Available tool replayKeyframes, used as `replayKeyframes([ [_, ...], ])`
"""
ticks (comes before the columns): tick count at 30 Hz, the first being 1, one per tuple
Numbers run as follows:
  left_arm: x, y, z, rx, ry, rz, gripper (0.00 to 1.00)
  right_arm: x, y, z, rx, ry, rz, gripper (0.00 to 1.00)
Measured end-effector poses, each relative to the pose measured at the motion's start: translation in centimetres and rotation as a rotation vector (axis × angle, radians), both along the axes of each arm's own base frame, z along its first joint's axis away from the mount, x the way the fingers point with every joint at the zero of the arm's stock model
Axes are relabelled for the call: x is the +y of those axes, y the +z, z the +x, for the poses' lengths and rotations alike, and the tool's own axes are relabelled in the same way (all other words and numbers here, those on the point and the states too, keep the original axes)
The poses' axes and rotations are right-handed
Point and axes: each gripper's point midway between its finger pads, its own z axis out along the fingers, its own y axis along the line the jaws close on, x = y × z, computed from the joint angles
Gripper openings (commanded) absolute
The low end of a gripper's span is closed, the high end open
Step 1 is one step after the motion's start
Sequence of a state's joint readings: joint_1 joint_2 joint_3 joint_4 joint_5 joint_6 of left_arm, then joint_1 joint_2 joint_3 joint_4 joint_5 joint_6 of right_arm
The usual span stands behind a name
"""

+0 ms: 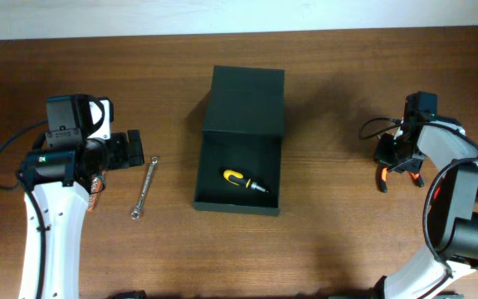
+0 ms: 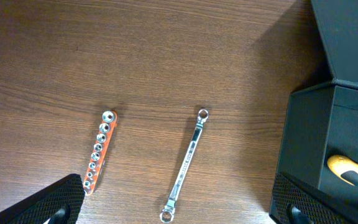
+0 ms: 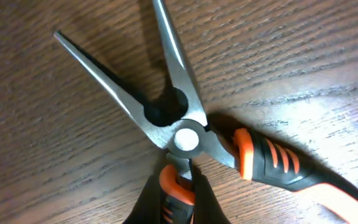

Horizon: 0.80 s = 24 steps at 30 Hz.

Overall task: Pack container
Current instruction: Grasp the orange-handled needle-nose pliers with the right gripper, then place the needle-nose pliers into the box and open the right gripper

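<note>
The container [image 1: 208, 166] lies to the left of my right gripper in the overhead view. I should lift over to it and lower to drop the pliers from a few centimetres above its bottom, so they land beside the yellow screwdriver.
The container [image 1: 208, 166], a dark green-black box, stands open at the table's middle with its flap lid [image 1: 246, 100] folded back. A yellow-and-black screwdriver [image 1: 243, 180] lies inside it. My left gripper [image 1: 127, 151] is open and empty, over a silver wrench [image 2: 188, 162] and an orange socket rail [image 2: 98, 152]. In the left wrist view the left gripper [image 2: 176, 210] straddles the wrench's near end, and the container [image 2: 303, 143] is at the right. My right gripper [image 3: 184, 199] is shut on one orange-black handle of the open long-nose pliers [image 3: 185, 140] at the far right [image 1: 382, 177].
The wrench [image 1: 144, 187] lies on the wood between my left arm and the container. The socket rail [image 1: 95, 193] lies partly under my left arm. A pale wall edge [image 1: 239, 12] runs along the back of the table.
</note>
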<state>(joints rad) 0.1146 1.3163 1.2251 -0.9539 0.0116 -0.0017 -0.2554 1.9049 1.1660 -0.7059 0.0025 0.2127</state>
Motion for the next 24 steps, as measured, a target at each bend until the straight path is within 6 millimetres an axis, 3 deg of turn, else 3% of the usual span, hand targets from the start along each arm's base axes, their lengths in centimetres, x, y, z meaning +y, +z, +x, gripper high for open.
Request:
replayKeyframes([
  [9,0.0,0.0,0.0,0.000,0.000,0.000,0.99,0.7,0.6,0.0,0.027,0.046,0.032,0.04],
  [13,0.0,0.0,0.0,0.000,0.000,0.000,0.99,1.7,3.0,1.0,0.034,0.124,0.037,0.04],
  [16,0.0,0.0,0.0,0.000,0.000,0.000,0.99,3.1,5.8,2.3,0.012,0.199,0.028,0.04],
  [20,0.0,0.0,0.0,0.000,0.000,0.000,0.99,6.6,10.7,3.7,-0.038,0.347,0.010,0.04],
  [22,0.0,0.0,0.0,0.000,0.000,0.000,0.99,9.7,14.1,4.5,-0.090,0.485,-0.009,0.04],
  [23,0.0,0.0,0.0,0.000,0.000,0.000,0.99,10.1,14.5,4.6,-0.100,0.502,-0.011,0.04],
  [24,0.0,0.0,0.0,0.000,0.000,0.000,0.99,13.3,17.1,4.3,-0.128,0.653,-0.025,0.04],
])
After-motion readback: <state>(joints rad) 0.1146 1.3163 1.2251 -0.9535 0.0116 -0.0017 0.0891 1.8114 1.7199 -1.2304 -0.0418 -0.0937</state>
